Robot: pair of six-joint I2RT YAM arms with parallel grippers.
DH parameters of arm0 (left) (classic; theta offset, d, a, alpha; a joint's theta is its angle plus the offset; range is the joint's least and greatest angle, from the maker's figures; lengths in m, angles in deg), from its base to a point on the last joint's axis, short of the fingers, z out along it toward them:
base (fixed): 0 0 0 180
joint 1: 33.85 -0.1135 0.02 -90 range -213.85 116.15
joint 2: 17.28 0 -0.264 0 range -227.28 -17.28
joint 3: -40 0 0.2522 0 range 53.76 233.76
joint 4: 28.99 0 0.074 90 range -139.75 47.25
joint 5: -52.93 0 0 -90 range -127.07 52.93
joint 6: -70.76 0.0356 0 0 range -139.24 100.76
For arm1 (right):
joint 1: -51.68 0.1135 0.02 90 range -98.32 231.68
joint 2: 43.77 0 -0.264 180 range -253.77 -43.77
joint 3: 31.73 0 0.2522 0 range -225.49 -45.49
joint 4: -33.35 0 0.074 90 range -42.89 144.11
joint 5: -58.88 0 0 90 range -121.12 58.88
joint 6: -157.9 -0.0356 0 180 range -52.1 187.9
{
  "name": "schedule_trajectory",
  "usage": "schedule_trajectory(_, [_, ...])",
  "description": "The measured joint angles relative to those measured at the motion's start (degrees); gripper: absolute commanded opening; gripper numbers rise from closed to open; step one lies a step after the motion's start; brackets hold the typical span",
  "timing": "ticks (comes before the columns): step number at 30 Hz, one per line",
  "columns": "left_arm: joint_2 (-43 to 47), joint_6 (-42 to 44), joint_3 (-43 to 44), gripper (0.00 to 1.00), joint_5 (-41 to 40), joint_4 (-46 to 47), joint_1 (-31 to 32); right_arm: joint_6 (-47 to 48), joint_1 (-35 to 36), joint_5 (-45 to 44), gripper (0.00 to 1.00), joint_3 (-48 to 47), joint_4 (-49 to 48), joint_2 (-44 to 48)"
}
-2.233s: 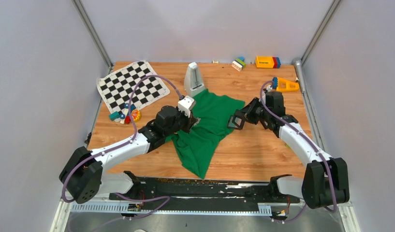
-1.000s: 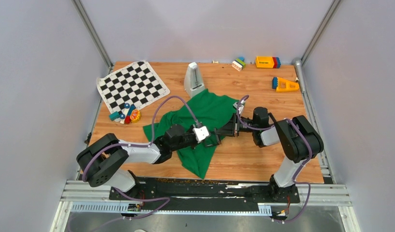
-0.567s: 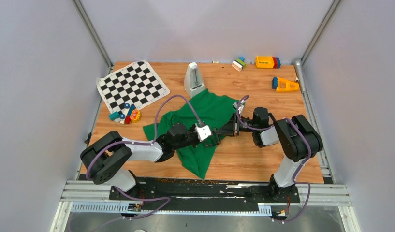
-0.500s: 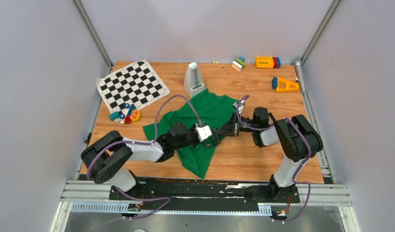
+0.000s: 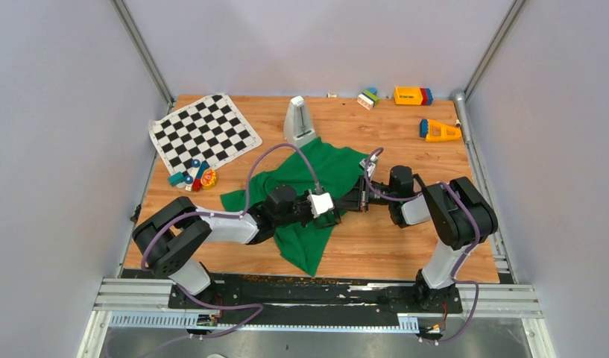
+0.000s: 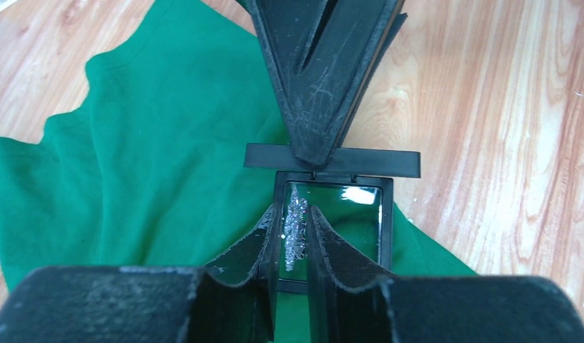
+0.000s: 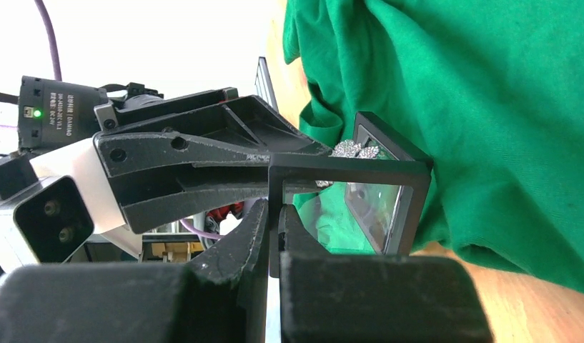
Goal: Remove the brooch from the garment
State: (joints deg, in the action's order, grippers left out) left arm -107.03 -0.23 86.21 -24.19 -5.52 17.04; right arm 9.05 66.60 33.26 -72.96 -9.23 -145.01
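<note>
The case (image 6: 386, 214) will next be pulled off the garment by my right gripper and released on the bare tabletop, which is to the gripper's right in the top view.
The green garment (image 5: 316, 168) lies crumpled mid-table. On its right edge lies an open black square frame case (image 6: 386, 214) with a clear film. The brooch (image 6: 298, 223) shows as a small silvery glittering piece inside it; no red-orange shows. My left gripper (image 6: 294, 214) is closed narrowly around the brooch, one finger along the case's left border. My right gripper (image 7: 274, 209) is shut on the case's raised lid (image 7: 346, 168), holding it upright. The brooch (image 7: 353, 150) sits at my left fingers (image 7: 224, 143). From above, the two grippers (image 5: 335, 211) (image 5: 355, 201) meet tip to tip.
A black-and-white chequered mat (image 5: 204, 133) lies at the back left, with small coloured toys (image 5: 193, 179) by its near corner. A white wedge-shaped object (image 5: 299, 119) stands behind the garment. Coloured blocks (image 5: 413, 95) and an orange piece (image 5: 439, 131) lie at the back right.
Both arms came down from raised poses and met at the garment's right edge. Over the last second my left gripper slid a little right toward the right gripper, which held still.
</note>
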Motion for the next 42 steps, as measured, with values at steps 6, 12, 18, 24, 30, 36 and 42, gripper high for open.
schedule_trajectory(6, [-0.6,-0.5,1.7,0.37,3.5,-4.1,0.0,1.8,0.0,-1.3,0.0,0.0,3.5,0.0])
schedule_trajectory(12, [-0.6,-2.0,2.1,0.45,6.3,-6.4,0.0,2.1,-0.2,-1.5,0.0,0.0,3.8,0.0])
schedule_trajectory(18, [-0.4,-6.7,3.1,0.49,6.6,-9.4,-0.6,3.0,-0.5,-2.0,0.0,0.0,5.3,0.1])
schedule_trajectory(24, [-0.6,-17.0,9.5,0.43,9.3,-15.4,-7.7,7.1,-0.5,-4.7,0.0,-0.5,13.2,3.4])
schedule_trajectory(30, [-0.6,-22.7,11.3,0.45,8.0,-18.7,-12.0,13.5,-0.5,-10.6,0.0,-1.6,25.1,10.3])
schedule_trajectory(36, [-0.6,-24.4,11.3,0.45,4.5,-23.5,-11.9,18.6,-1.4,-16.5,0.0,-1.7,36.7,17.3])
schedule_trajectory(42, [-0.6,-24.9,11.4,0.45,1.5,-25.9,-11.9,23.1,-1.6,-27.6,0.01,-1.9,51.2,25.3])
